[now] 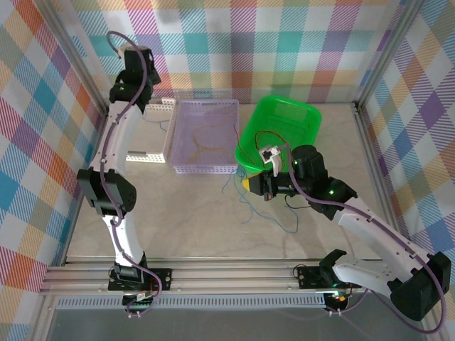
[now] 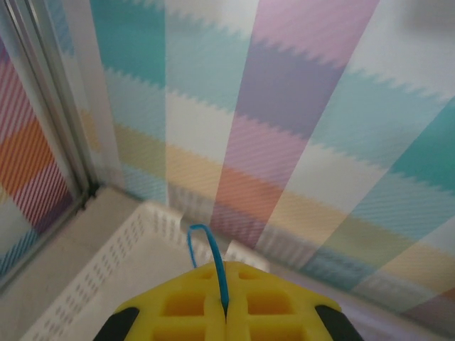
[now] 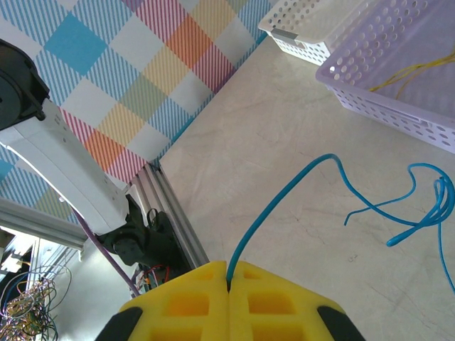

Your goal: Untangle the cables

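Observation:
I will next lower my left gripper and draw it back from the checked wall, over the white basket's bottom, to release the thin blue cable, because the basket is well below.
My left gripper [image 2: 225, 284] is shut on a thin blue cable [image 2: 213, 259], whose end loops up out of the yellow pads; it hangs above a white basket [image 2: 106, 284] close to the checked back wall. My right gripper [image 3: 229, 271] is shut on another blue cable [image 3: 284, 206], which arcs out over the table to loose blue loops [image 3: 426, 213]. From above, the right gripper [image 1: 250, 183] sits just in front of the green basket [image 1: 309, 114], which holds red and dark cables [image 1: 266, 136]. Blue strands [image 1: 245, 202] trail on the table below it.
A lavender perforated basket [image 1: 185, 168] at the back centre holds an orange-yellow cable [image 1: 206, 135]. The white basket [image 1: 160, 106] lies to its left. The left arm [image 1: 117, 142] stretches along the left wall. An aluminium rail [image 1: 213, 273] runs along the near edge.

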